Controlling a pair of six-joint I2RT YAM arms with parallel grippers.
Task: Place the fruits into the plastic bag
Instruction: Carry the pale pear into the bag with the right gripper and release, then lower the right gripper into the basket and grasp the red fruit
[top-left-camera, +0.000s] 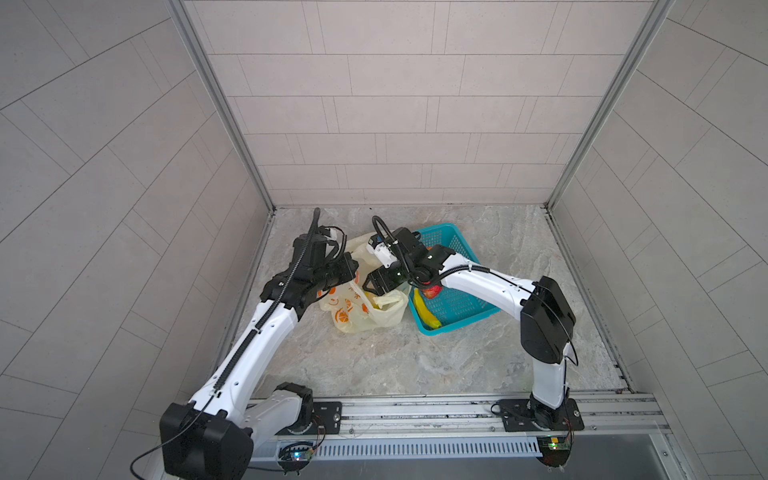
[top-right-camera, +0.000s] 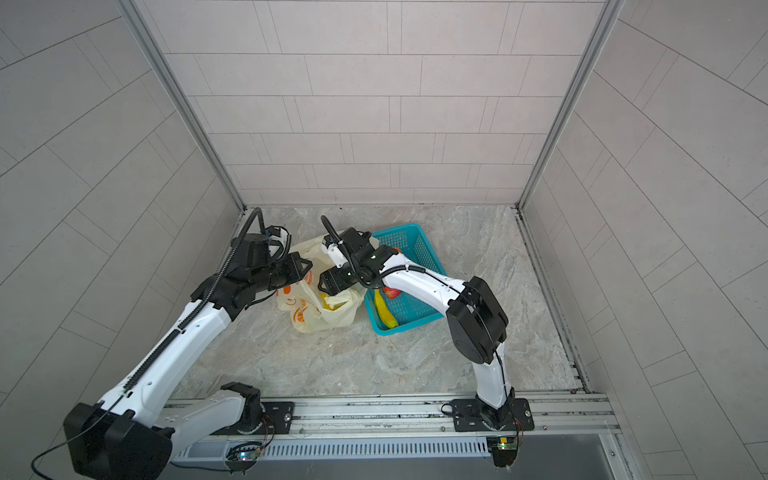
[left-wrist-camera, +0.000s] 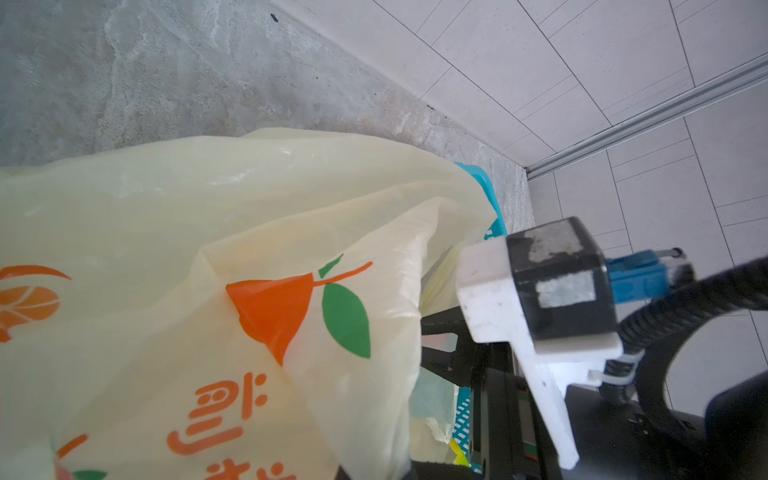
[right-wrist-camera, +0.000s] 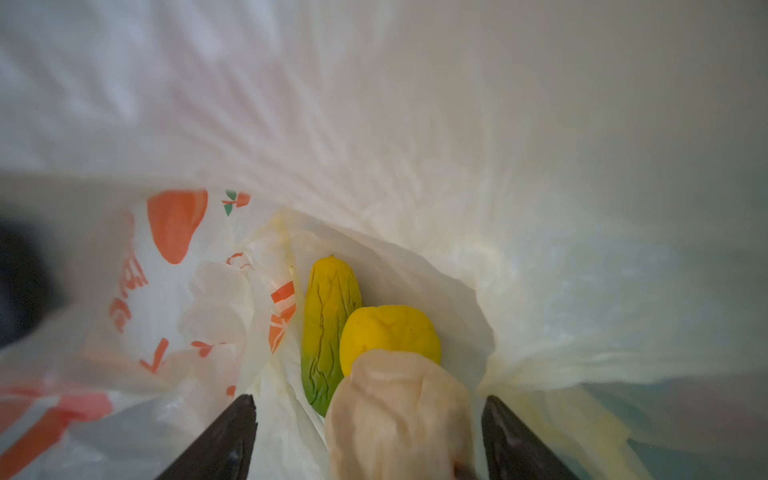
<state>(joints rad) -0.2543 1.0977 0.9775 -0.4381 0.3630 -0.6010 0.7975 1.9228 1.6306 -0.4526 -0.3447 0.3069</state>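
My right gripper is in the bag and the beige fruit is free, so it will next lift out of the bag and go down onto the red fruit (top-left-camera: 432, 292), which lies beside the gripper, under its arm.
The pale-yellow plastic bag (top-left-camera: 353, 320) with orange prints stands open left of the basket in both top views. My left gripper (top-left-camera: 354, 270) is shut on the bag's raised edge; bag film hides its jaws in the left wrist view. My right gripper (right-wrist-camera: 370, 398) is open inside the bag's mouth. A beige round fruit (right-wrist-camera: 399, 415) lies between its fingers, apart from both. Deeper in the bag lie a wrinkled yellow-green fruit (right-wrist-camera: 328, 328) and a yellow one (right-wrist-camera: 390, 332). A banana (top-left-camera: 428, 316) and a red fruit (top-left-camera: 432, 292) lie in the basket.
The teal mesh basket (top-left-camera: 457, 309) stands right of the bag, partly under my right arm. The right arm's wrist camera (left-wrist-camera: 540, 291) shows close by in the left wrist view. Tiled walls enclose the marbled floor (top-left-camera: 415, 357) on three sides.
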